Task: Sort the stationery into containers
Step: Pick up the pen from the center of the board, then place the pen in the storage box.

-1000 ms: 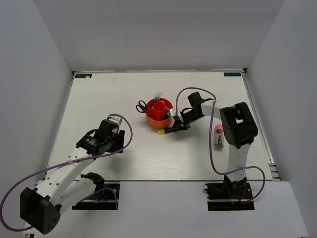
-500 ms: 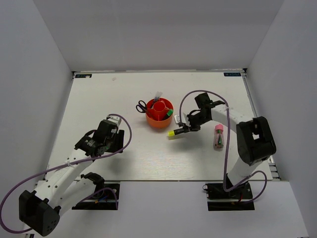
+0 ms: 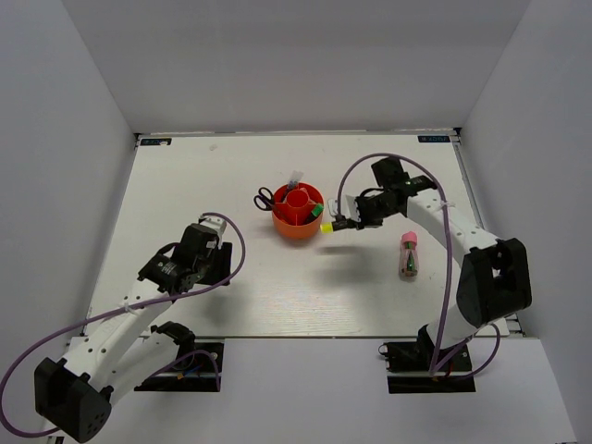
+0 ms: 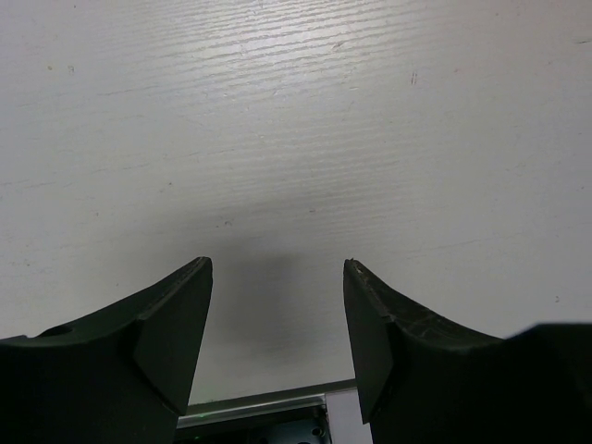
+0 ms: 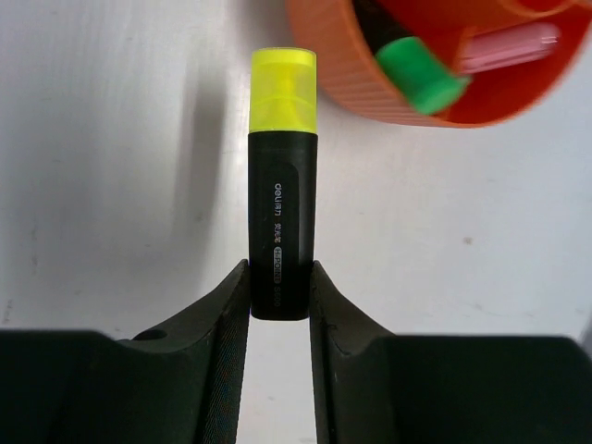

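Observation:
Next, my right gripper goes to the left in the top view and tilts the yellow cap into the green-capped marker's section [image 3: 314, 213] [image 5: 476, 88], since the cap still hangs outside the organizer's rim.
My right gripper [image 3: 342, 224] is shut on a black marker with a yellow cap [image 5: 281, 194] and holds it above the table just right of the round red-orange organizer [image 3: 297, 211]. The marker's yellow cap [image 3: 326, 228] points toward the organizer. In the right wrist view the organizer's rim [image 5: 370, 88] is close beyond the cap, with a green-capped marker [image 5: 421, 76] and a pink highlighter [image 5: 511, 46] inside. Black-handled scissors [image 3: 265, 197] stand out at the organizer's left. A pink-capped clear tube [image 3: 407, 254] lies on the table to the right. My left gripper [image 4: 277, 273] is open and empty over bare table.
White walls enclose the table on the left, back and right. The table's near edge with a metal rail [image 4: 259, 407] shows just below my left fingers. Purple cables loop from both arms [image 3: 236, 245].
My right gripper has lifted the yellow-capped marker from the table beside the organizer and shifted it a little to the right. The left arm has barely moved.

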{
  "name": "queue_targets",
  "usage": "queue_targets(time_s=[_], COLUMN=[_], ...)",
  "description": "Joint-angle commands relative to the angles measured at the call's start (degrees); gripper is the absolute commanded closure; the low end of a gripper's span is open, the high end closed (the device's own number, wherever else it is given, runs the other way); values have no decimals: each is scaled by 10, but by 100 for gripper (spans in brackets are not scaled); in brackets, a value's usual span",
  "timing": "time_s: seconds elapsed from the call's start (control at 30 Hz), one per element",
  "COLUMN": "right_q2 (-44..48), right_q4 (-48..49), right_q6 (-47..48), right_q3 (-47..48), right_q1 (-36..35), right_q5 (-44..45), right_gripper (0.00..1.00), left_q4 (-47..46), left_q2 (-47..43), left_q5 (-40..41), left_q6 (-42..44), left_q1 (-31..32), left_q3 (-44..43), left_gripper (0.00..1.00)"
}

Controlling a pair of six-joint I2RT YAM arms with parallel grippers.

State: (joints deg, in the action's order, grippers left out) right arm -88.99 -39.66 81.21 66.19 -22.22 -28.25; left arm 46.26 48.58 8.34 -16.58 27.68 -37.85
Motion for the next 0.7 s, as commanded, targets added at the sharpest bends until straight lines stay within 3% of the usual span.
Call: queue_targets(time_s=[0.0,0.17,0.67], right_q2=[24,12,19], right_q4=[-44,-70,-44], right_q6=[-6,28,193], right_q3=[65,135,150], right_q1=[-5,-25,-147], right_q5=[17,78,235], right_gripper=[100,100,100], left_q4=[-8,-9,-11], left_q2=[-13,-10,-14], left_q5=[-8,-13,-23], left_q6=[1,1,0], left_q1=[-4,-3,-3], left_q3=[1,1,0], left_gripper=[31,31,31])
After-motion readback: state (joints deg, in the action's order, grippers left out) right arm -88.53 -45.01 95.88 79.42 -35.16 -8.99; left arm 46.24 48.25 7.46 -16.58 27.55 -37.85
